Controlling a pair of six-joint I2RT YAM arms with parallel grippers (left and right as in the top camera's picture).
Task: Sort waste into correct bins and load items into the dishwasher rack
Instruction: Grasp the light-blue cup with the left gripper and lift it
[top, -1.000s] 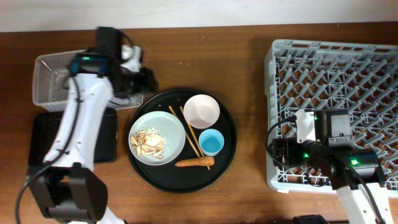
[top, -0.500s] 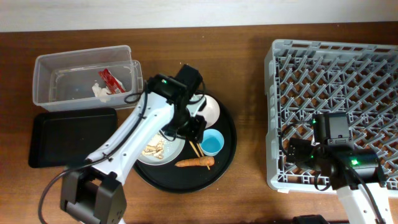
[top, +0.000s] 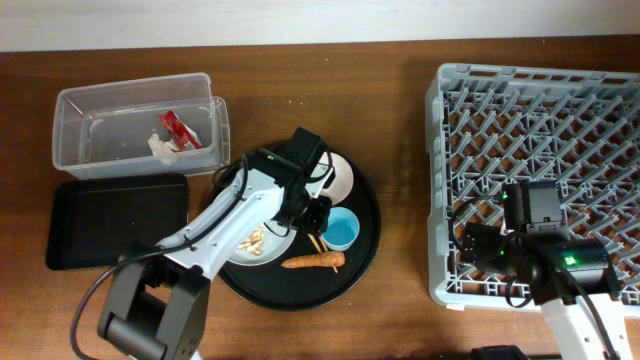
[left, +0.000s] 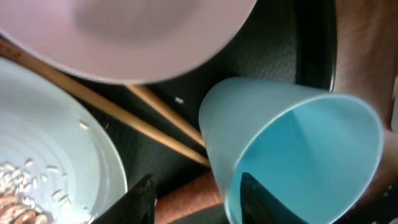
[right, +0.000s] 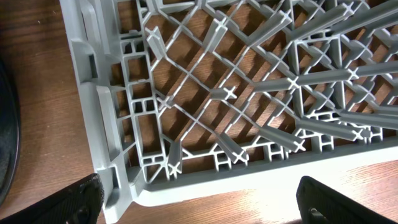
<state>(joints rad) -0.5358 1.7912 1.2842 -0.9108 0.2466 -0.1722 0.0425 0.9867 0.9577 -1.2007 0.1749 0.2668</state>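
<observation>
My right gripper swings to the left in the overhead view next and turns toward the light-blue cup's outer side (top: 342, 228), since my left gripper straddles the cup's rim.
My left gripper (top: 318, 213) is open over the round tray, low at the light-blue cup (top: 341, 229). In the left wrist view one finger is inside the cup (left: 292, 143) and the other is outside its wall, above the orange carrot (left: 186, 196); the gripper (left: 199, 202) straddles the rim. The pink-white bowl (left: 143, 31), wooden chopsticks (left: 143, 118) and grey plate (left: 50, 143) with beige scraps (left: 18, 180) lie around it. The red wrapper (top: 175, 128) and white tissue (top: 160, 148) lie in the clear tub (top: 75, 110). My right gripper (right: 199, 205) is open and empty over the rack's front-left corner (right: 118, 155).
The shallow black rectangular tray (top: 115, 220) lies below the tub at the left. The large round black tray (top: 365, 255) holds the dishes and the carrot (top: 312, 262). The grey dishwasher rack (top: 540, 120) fills the right side, with my right arm over its front edge.
My left arm has swung from the clear tub to the round tray and come down at the cup. The wrapper and tissue now show in the tub. The right arm barely shifted.
</observation>
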